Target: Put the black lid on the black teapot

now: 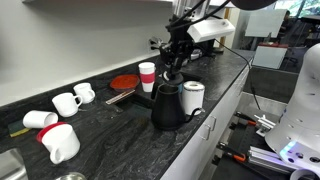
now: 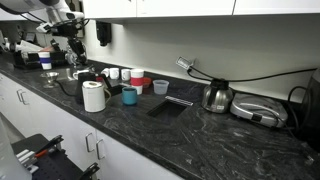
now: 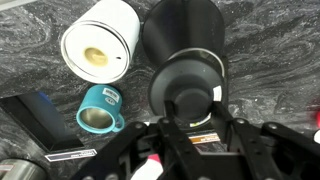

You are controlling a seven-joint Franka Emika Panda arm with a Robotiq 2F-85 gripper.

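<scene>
The black lid is still above the teapot, so my gripper will lower it onto the rim of the black teapot's opening (image 1: 169, 87).
In the wrist view my gripper (image 3: 190, 118) is shut on the knob of the black lid (image 3: 186, 78), a flat round disc held level. The black teapot (image 3: 180, 28) shows from above just past the lid, its open mouth partly covered by the lid's edge. In an exterior view the gripper (image 1: 174, 64) hangs above the tall black teapot (image 1: 167, 106), which stands on the dark counter. The lid is a little above the pot, apart from it.
A short white cylindrical pot (image 3: 98, 48) (image 1: 194, 97) stands beside the teapot, with a teal mug (image 3: 99, 110) near it. A pink and white cup (image 1: 147, 75), a red plate (image 1: 125, 82) and white mugs (image 1: 66, 102) are further along. A silvery kettle (image 2: 216, 96) stands far off.
</scene>
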